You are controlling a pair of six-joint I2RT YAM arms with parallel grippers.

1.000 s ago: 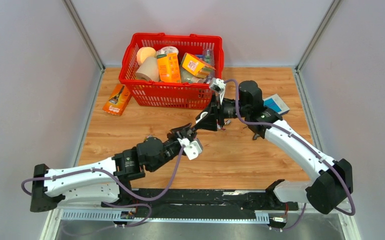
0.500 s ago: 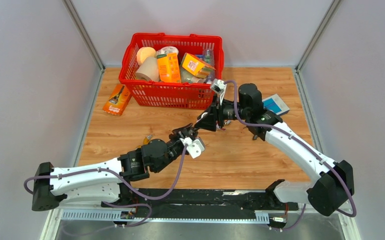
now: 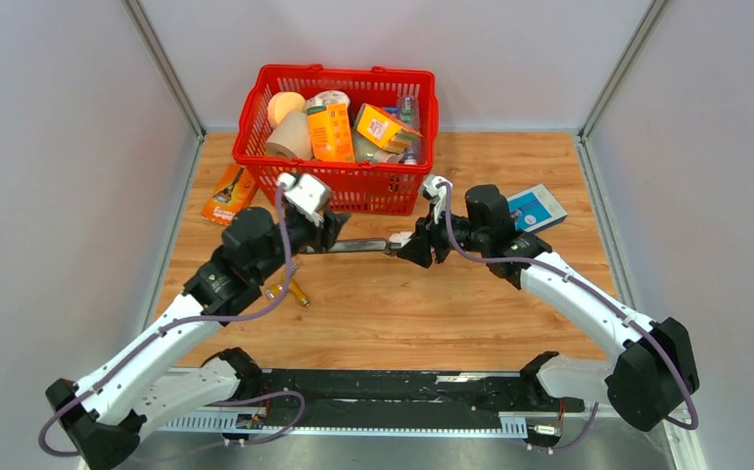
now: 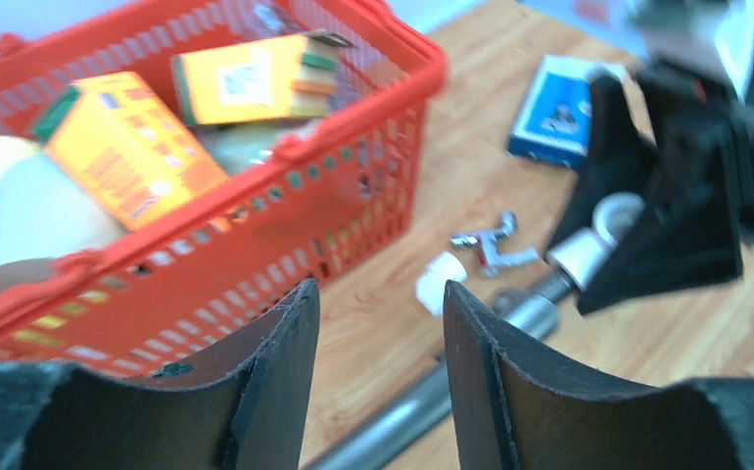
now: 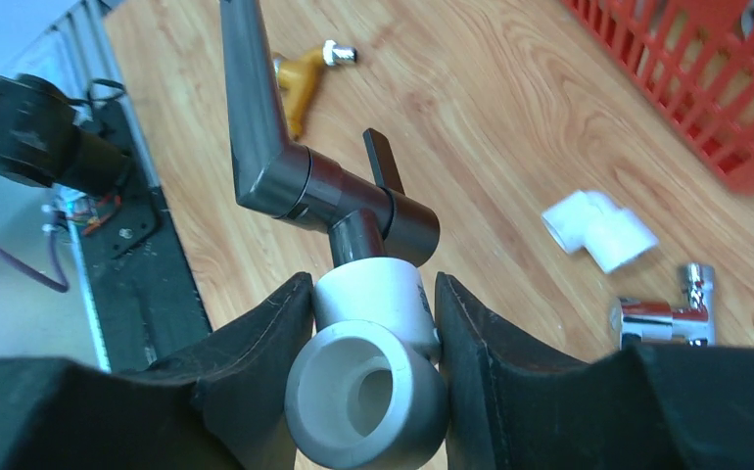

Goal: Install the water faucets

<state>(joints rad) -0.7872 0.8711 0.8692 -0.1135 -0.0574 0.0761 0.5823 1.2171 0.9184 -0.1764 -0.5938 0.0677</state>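
Observation:
My right gripper moves down next and draws back to lay the faucet down.
The dark grey faucet (image 3: 358, 245) lies level above the table, its spout pointing left. In the right wrist view its short arm (image 5: 353, 211) sits in a white elbow fitting (image 5: 373, 362), with the black lever beside it. My right gripper (image 3: 407, 247) (image 5: 373, 294) is shut on that fitting and holds it up. My left gripper (image 3: 332, 235) (image 4: 378, 294) is open at the spout's left end. The spout tube (image 4: 422, 406) shows through the gap between its fingers, untouched.
A red basket (image 3: 339, 186) of groceries stands at the back. A loose white elbow (image 5: 598, 230) and a chrome valve (image 5: 667, 315) lie near it. A yellow-handled brass valve (image 3: 290, 291) lies on the left. A blue box (image 3: 538, 206) is at the right.
My left arm has swung from the table's middle up and to the left, so its gripper is now at the spout's left end. The right gripper has shifted slightly with the fitting and faucet.

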